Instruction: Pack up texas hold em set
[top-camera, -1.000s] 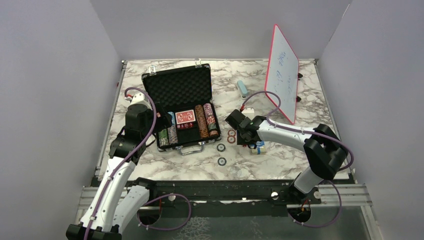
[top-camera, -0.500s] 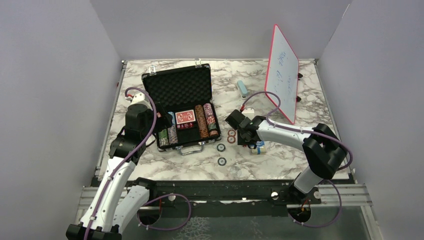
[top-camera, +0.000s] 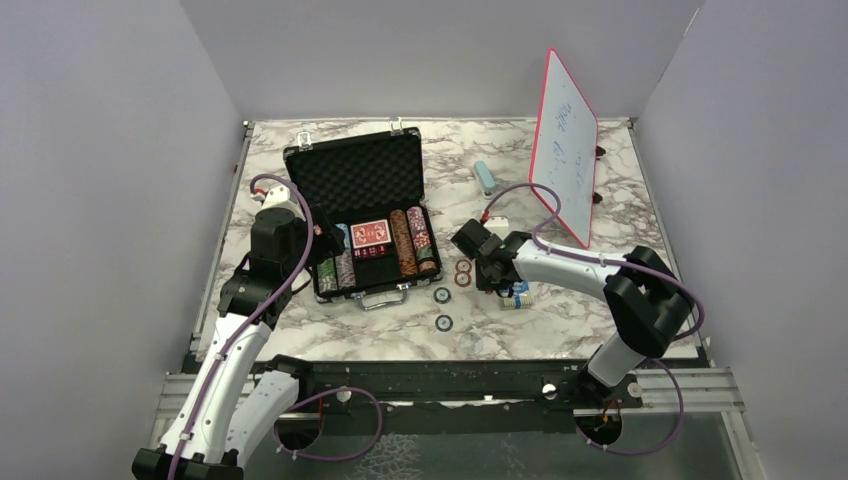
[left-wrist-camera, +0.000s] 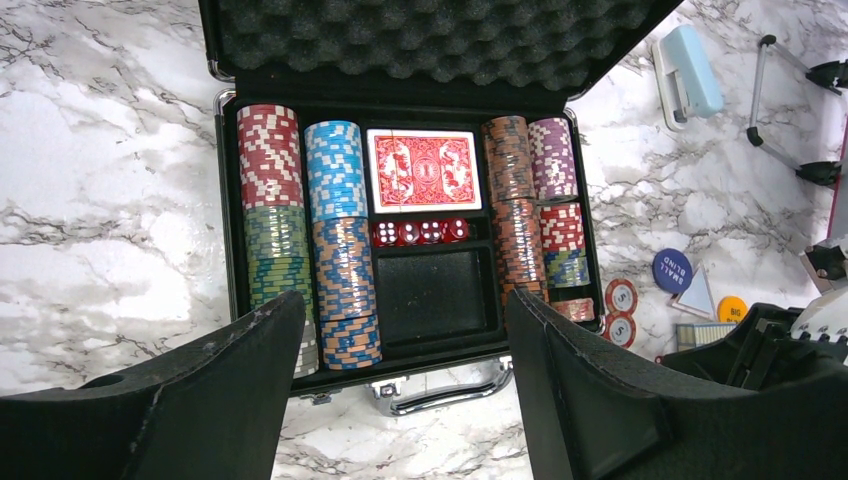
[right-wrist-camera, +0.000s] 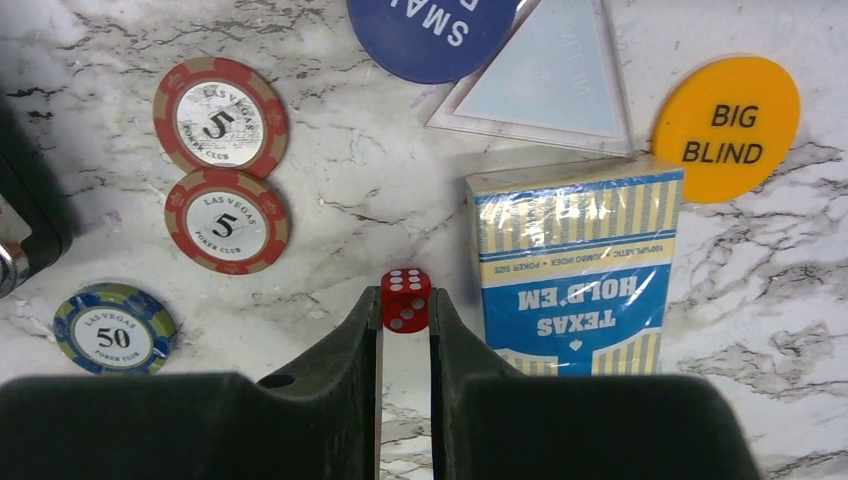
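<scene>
A gap remains at the dice row's open end (top-camera: 390, 250), so next my right gripper will rise, shift left in the top view and bring the die down into that gap.
The black briefcase (top-camera: 355, 180) lies open, with chip stacks (left-wrist-camera: 335, 230), a red deck (left-wrist-camera: 424, 170) and a row of red dice (left-wrist-camera: 420, 232) inside and one bare slot (left-wrist-camera: 435, 295). Above its left side hovers my left gripper (left-wrist-camera: 405, 330), open and holding nothing. My right gripper (right-wrist-camera: 405, 312) is down on the marble right of the case, both fingertips pressed against a red die (right-wrist-camera: 405, 298). A wrapped blue deck (right-wrist-camera: 575, 260) lies just right of that die. Two red 5 chips (right-wrist-camera: 220, 115) and a 50 chip (right-wrist-camera: 115, 330) lie to its left.
A yellow Big Blind button (right-wrist-camera: 725, 128), a blue Small Blind button (right-wrist-camera: 430, 35) and a clear triangle (right-wrist-camera: 550, 80) lie beyond the blue deck. A red-framed whiteboard (top-camera: 565, 145) stands at the back right, with a pale blue block (top-camera: 485, 177) beside it.
My right gripper's jaws have narrowed onto the red die. Neither arm has moved noticeably, and the left gripper stays as it was.
</scene>
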